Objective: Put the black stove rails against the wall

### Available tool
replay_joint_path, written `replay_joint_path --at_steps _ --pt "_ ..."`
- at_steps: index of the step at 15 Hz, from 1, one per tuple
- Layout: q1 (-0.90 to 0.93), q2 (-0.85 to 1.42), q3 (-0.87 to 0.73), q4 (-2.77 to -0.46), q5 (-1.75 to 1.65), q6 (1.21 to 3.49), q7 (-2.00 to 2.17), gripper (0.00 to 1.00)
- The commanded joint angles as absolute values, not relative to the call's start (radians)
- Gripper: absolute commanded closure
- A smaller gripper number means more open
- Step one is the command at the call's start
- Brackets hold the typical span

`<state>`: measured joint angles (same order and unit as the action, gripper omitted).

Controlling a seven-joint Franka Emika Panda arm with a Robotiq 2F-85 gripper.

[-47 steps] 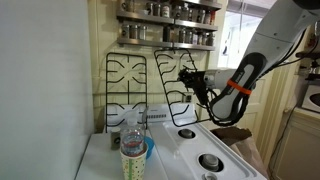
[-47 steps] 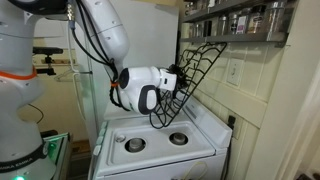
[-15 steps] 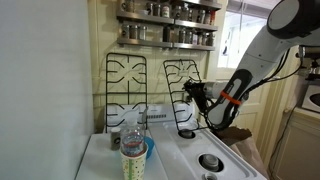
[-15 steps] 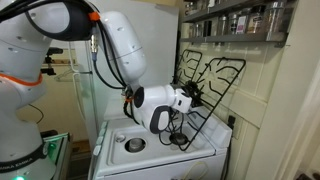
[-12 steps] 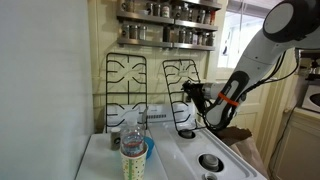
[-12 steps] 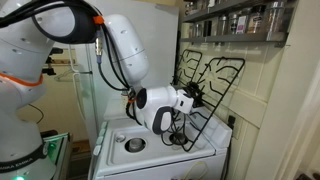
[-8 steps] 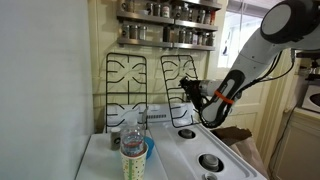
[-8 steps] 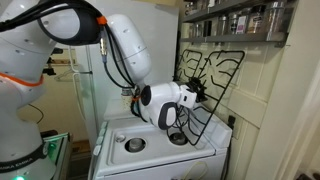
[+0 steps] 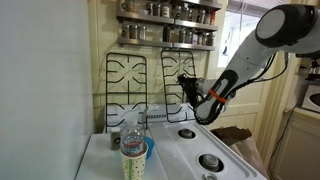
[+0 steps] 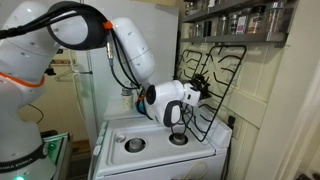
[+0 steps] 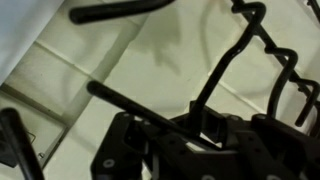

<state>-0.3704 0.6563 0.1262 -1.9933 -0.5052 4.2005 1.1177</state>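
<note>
My gripper eases slightly toward the cream-yellow wall next and opens to release the rail's bar, since the stove rail already stands nearly upright beside the first rail.
Two black stove rails stand upright at the back of the white stovetop [image 9: 200, 150]. One rail [image 9: 124, 88] leans against the cream-yellow wall [image 9: 100, 40]. My gripper [image 9: 188, 87] is shut on a bar of the other rail [image 9: 172, 80], which stands nearly flat to the wall beside the first. In an exterior view this rail [image 10: 215, 85] tilts toward the wall [image 10: 265, 100] with my gripper [image 10: 200, 90] on it. In the wrist view my gripper [image 11: 205, 125] clamps a thin black bar [image 11: 225, 65], with the pale wall behind.
A clear plastic bottle [image 9: 132, 135] and a patterned cup [image 9: 133, 160] stand at the stove's near left corner. A spice shelf [image 9: 168, 25] with several jars hangs above the rails. Burners [image 10: 135, 144] lie open on the stovetop. A white panel [image 9: 40, 90] is close by.
My gripper has carried the held rail back toward the wall and tipped it more upright; it now stands almost against the wall beside the other rail.
</note>
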Motion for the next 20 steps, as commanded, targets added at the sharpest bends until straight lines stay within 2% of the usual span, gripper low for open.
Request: replay_joint_path --at_steps 1,12,13,14,20 --pt "-0.353 0.692 0.123 -1.912 -0.461 4.196 1.155 1.00" --pt "-0.343 0.758 0.129 -1.865 -0.453 4.121 1.154 1.00" --pt "-0.339 0.751 0.125 -1.874 -0.442 4.118 1.143 0.78" --pt "-0.335 0.746 0.120 -1.881 -0.429 4.114 1.132 0.74" --pt "-0.297 0.670 0.105 -1.969 -0.297 4.110 1.058 0.29"
